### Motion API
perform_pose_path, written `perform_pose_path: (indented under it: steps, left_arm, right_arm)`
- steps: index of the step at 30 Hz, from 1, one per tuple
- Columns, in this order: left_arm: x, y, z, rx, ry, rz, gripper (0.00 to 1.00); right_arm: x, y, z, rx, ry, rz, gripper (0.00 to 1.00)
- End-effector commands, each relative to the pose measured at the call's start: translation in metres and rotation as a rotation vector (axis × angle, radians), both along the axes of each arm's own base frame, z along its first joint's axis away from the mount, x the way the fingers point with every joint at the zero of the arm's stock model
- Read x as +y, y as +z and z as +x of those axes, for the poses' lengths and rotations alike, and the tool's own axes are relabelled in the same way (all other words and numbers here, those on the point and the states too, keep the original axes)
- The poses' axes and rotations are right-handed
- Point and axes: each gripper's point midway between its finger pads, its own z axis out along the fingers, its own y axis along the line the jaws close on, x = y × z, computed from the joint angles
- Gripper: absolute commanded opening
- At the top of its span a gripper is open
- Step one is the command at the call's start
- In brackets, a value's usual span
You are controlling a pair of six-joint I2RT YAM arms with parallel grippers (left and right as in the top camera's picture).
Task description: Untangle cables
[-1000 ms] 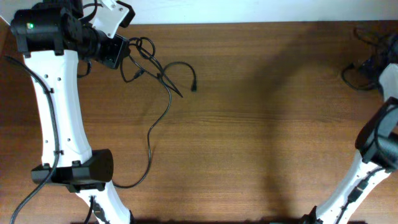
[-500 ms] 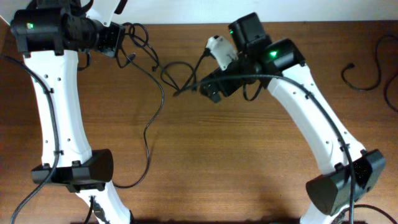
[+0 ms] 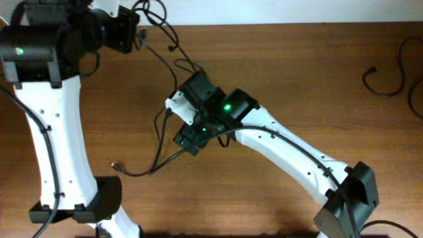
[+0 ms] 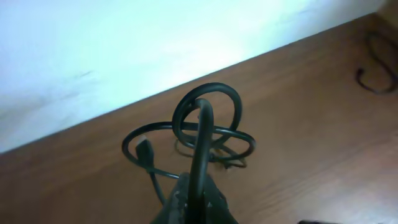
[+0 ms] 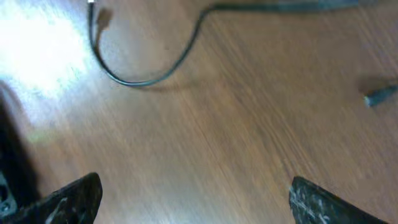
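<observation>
I will move my right gripper outward next, tilting it toward the wall, and close it on the cord hanging off the looped bunch [image 3: 178,47], because my left gripper holds the bunch above the table.
The cables are thin black cords. My left gripper [image 3: 132,32] at the back left is shut on a bunch of looped cables [image 3: 151,13], held above the table. In the left wrist view the loops [image 4: 205,118] rise from the closed fingers [image 4: 199,186]. One cord trails down toward the table's middle and ends in a small plug [image 3: 116,166]. My right gripper [image 3: 188,137] hovers over this trailing cord, open and empty. In the right wrist view the fingers [image 5: 196,205] are wide apart over bare wood, with a cord curve [image 5: 137,81] and a plug [image 5: 379,96] beyond them.
Another black cord [image 3: 383,79] lies coiled at the far right of the table; it also shows in the left wrist view [image 4: 373,81]. The table's back edge meets a white wall just behind the left gripper. The right arm stretches diagonally across the table.
The right arm has swung from the upper middle down and left over the trailing cord. The left gripper has lifted the loops toward the back edge, dragging the cord's tail toward the back.
</observation>
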Motion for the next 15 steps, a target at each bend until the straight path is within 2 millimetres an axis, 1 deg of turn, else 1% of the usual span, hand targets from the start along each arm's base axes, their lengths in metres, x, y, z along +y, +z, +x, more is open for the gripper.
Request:
perform_pose_path:
  steps: [1, 2, 3, 4, 5, 6, 7, 8, 9, 10, 11, 13, 14, 15]
  left_arm:
    - [-0.034, 0.011, -0.011, -0.028, -0.074, -0.014, 0.00]
    - [-0.039, 0.012, -0.012, -0.029, -0.087, -0.015, 0.00]
    - [-0.041, 0.011, -0.013, -0.027, -0.090, -0.018, 0.00]
    - [-0.041, 0.012, -0.013, -0.028, -0.090, -0.018, 0.00]
    - [-0.041, 0.013, -0.014, -0.032, -0.089, -0.017, 0.00]
    - [-0.039, 0.015, -0.015, -0.037, -0.079, -0.010, 0.00]
    - [-0.032, 0.015, -0.014, -0.044, -0.048, 0.013, 0.00]
    - [-0.018, 0.015, -0.010, -0.048, 0.034, 0.054, 0.00]
    - [-0.015, 0.015, -0.010, -0.049, 0.047, 0.061, 0.00]
    - [-0.015, 0.015, -0.010, -0.048, 0.049, 0.058, 0.00]
    - [-0.016, 0.015, -0.010, -0.047, 0.049, 0.054, 0.00]
    - [-0.016, 0.019, -0.014, -0.056, 0.049, 0.051, 0.00]
    - [-0.015, 0.023, -0.017, -0.065, 0.051, 0.048, 0.00]
    - [-0.015, 0.032, -0.024, -0.085, 0.051, 0.040, 0.00]
  right_arm:
    - [0.016, 0.001, -0.011, -0.003, 0.025, 0.024, 0.95]
    - [0.020, -0.001, -0.010, -0.009, 0.030, 0.029, 0.95]
    - [0.022, -0.007, -0.001, -0.039, 0.013, 0.017, 0.95]
    - [0.022, -0.013, 0.012, -0.083, -0.014, -0.006, 0.95]
    - [0.021, -0.014, 0.029, -0.154, -0.054, -0.025, 0.95]
    - [0.018, -0.007, 0.047, -0.233, -0.130, -0.032, 0.95]
    - [0.012, 0.002, 0.067, -0.307, -0.240, -0.033, 0.95]
    - [0.001, 0.015, 0.091, -0.361, -0.470, 0.014, 0.96]
    - [0.000, 0.018, 0.097, -0.337, -0.557, 0.066, 0.96]
    - [-0.002, 0.022, 0.104, -0.283, -0.694, 0.153, 0.96]
    - [0.000, 0.025, 0.106, -0.251, -0.764, 0.207, 0.96]
    - [0.012, 0.034, 0.110, -0.207, -0.838, 0.323, 0.96]
    - [0.014, 0.033, 0.112, -0.202, -0.839, 0.336, 0.96]
    - [0.015, 0.027, 0.112, -0.199, -0.839, 0.324, 0.96]
